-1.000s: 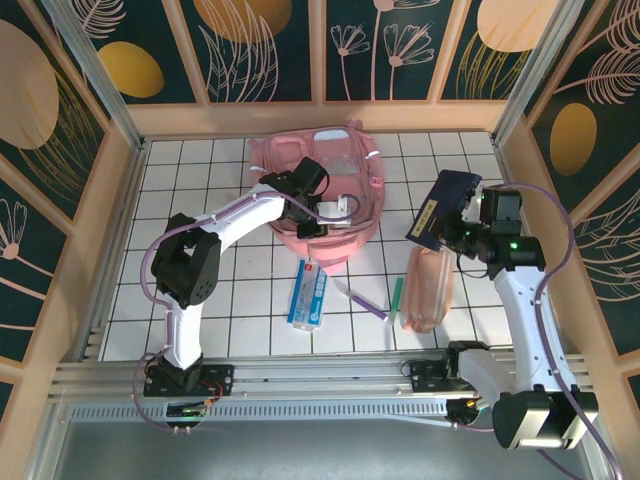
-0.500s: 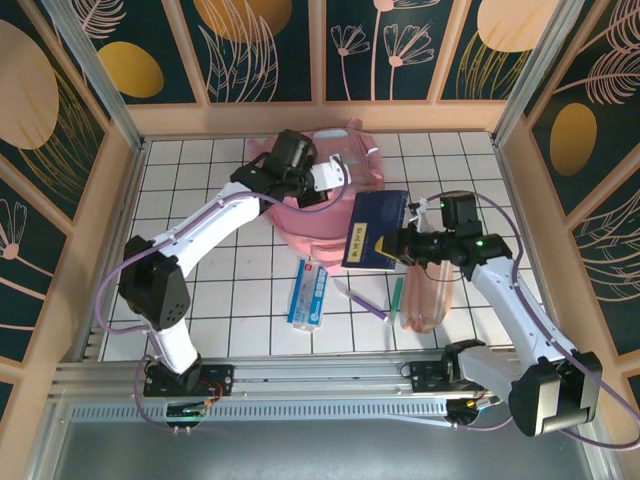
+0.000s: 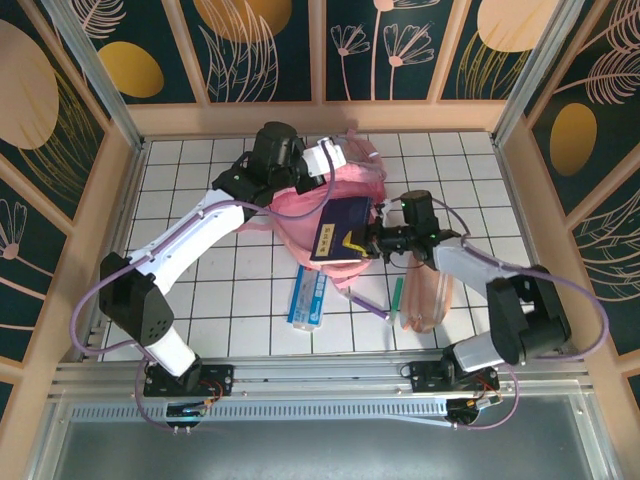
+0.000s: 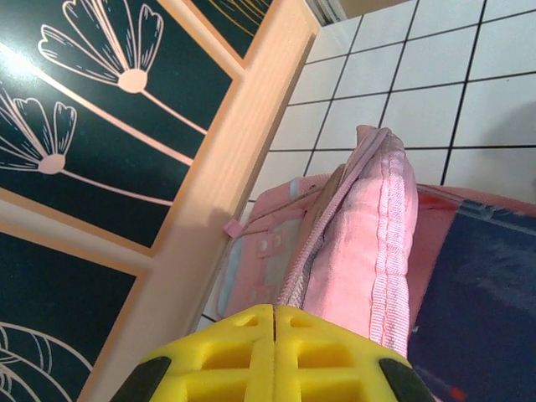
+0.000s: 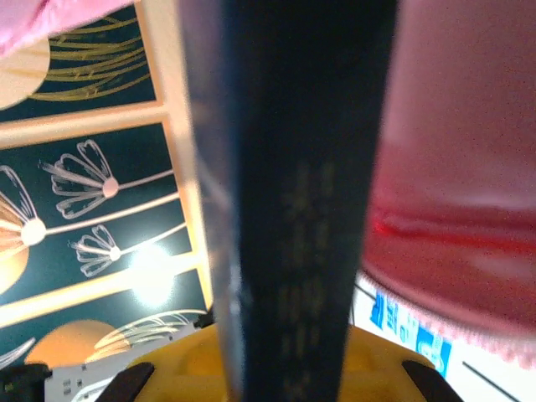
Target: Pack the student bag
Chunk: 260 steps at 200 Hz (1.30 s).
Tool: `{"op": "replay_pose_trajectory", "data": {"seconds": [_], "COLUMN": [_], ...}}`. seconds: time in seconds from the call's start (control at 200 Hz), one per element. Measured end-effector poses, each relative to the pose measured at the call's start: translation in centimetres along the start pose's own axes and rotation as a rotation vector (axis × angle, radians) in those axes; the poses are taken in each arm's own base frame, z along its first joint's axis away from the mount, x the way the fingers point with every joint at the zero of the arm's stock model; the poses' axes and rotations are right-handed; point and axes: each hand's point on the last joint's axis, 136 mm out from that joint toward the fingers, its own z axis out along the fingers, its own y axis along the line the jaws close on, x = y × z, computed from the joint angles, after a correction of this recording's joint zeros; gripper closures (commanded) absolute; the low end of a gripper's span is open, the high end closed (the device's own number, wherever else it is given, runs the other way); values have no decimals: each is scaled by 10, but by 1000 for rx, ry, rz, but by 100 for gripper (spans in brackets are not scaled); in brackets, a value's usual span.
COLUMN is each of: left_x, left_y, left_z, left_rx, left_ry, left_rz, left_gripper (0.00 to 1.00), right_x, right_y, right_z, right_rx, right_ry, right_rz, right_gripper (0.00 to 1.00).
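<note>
The near end of the dark blue book still overlaps the bag's near rim. My right gripper will next push outward into the bag's opening [image 3: 352, 189] and release the book there.
The pink student bag [image 3: 296, 205] lies at the back middle of the tiled table. My left gripper [image 3: 328, 160] is shut on its zipper edge and holds that edge lifted. In the left wrist view the yellow fingertips [image 4: 251, 322] meet on the zipper seam of the bag [image 4: 368, 243], with the dark blue book [image 4: 490, 285] just to its right. My right gripper [image 3: 386, 240] is shut on that dark blue book [image 3: 340, 232], which tilts into the bag's mouth. From the right wrist, the book [image 5: 293, 201] stands edge-on between the yellow jaws, with pink bag fabric [image 5: 461, 167] at its right.
A peach-pink pencil pouch [image 3: 428, 290] lies under the right arm. In front of the bag lie a blue-and-white packet [image 3: 309, 295], a purple pen [image 3: 366, 302] and a green pen [image 3: 396, 294]. Wooden walls close in the table on three sides.
The right arm has swung the book leftwards from the right side to the bag's mouth. The left gripper has pulled the bag's edge up and towards the back.
</note>
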Motion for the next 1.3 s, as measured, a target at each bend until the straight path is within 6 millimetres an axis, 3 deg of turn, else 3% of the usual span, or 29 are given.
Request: {"op": "replay_pose_trajectory", "data": {"seconds": [0.21,0.435,0.646,0.716,0.806,1.056,1.231,1.256,1.301], "left_x": [-3,-4,-3,-5,-5,-3,-2,-2,-2], "left_y": [0,-2,-1,2,5,7,8,8,9], "left_z": [0,1,-1,-4,-6,-7,-7,-7,-7], "left_rx": [-5,-2,2,0,-6,-11,-12,-12,-14], "left_ry": [-22,-45,-51,-60,-62,-58,-55,-56,-57], "left_rz": [-19,-39,-54,-63,-72,-84,-93,-93,-94], "left_gripper": [100,100,100,100,100,100,100,100,100], "right_x": [-41,-76,-96,-104,-119,-135,-132,-131,-129], "right_y": [-2,-22,1,8,5,-33,-25,-23,-17], "right_z": [38,65,75,80,88,94,73,68,61], "right_rx": [-57,-109,-208,-233,-235,-71,24,37,54], "right_ry": [-8,-61,-84,-87,-101,-197,-267,-280,-298], "right_rz": [10,57,45,39,43,104,89,89,80], "right_gripper": [100,100,100,89,62,54,49,44,42]}}
